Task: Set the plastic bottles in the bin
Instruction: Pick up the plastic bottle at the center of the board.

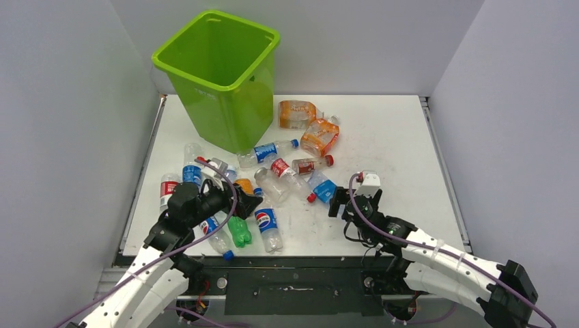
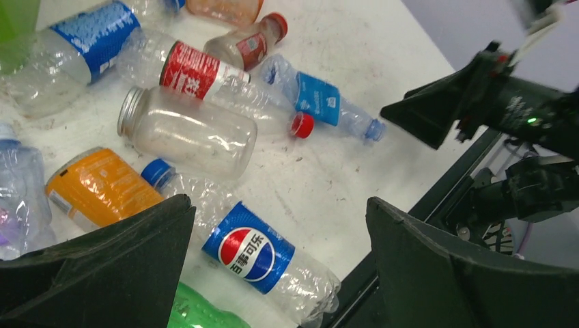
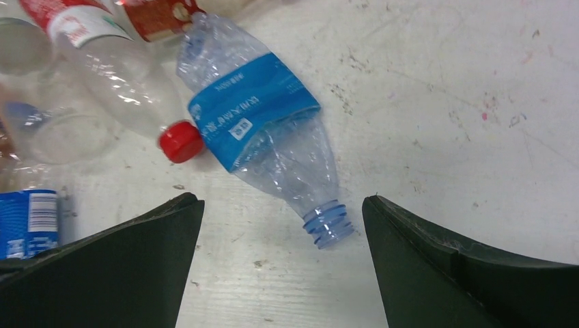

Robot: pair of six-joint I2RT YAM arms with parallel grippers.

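I should next lower my right gripper outward, past the uncapped neck and onto the clear bottle's shoulder (image 3: 302, 173), because the bottle's neck already points between the gripper's fingers.
The lime-green bin (image 1: 225, 102) stands upright at the back left of the table. Several plastic bottles lie scattered in front of it. My left gripper (image 1: 248, 203) is open just above a crushed clear Pepsi bottle (image 2: 252, 253), which lies between its spread fingers (image 2: 136, 260) untouched. My right gripper (image 1: 336, 202) is open too, low over the table. The uncapped neck of a flattened clear bottle with a light-blue label (image 3: 256, 113) points into the gap between its fingers (image 3: 437, 273). Neither gripper holds anything.
Two orange bottles (image 1: 308, 126) lie at the back, right of the bin. A green bottle (image 1: 239, 231) and an orange-labelled one (image 2: 95, 188) sit by the left gripper. A wide clear jar (image 2: 184, 133) and red-labelled bottles (image 2: 198, 72) lie between the arms. Grey walls enclose three sides.
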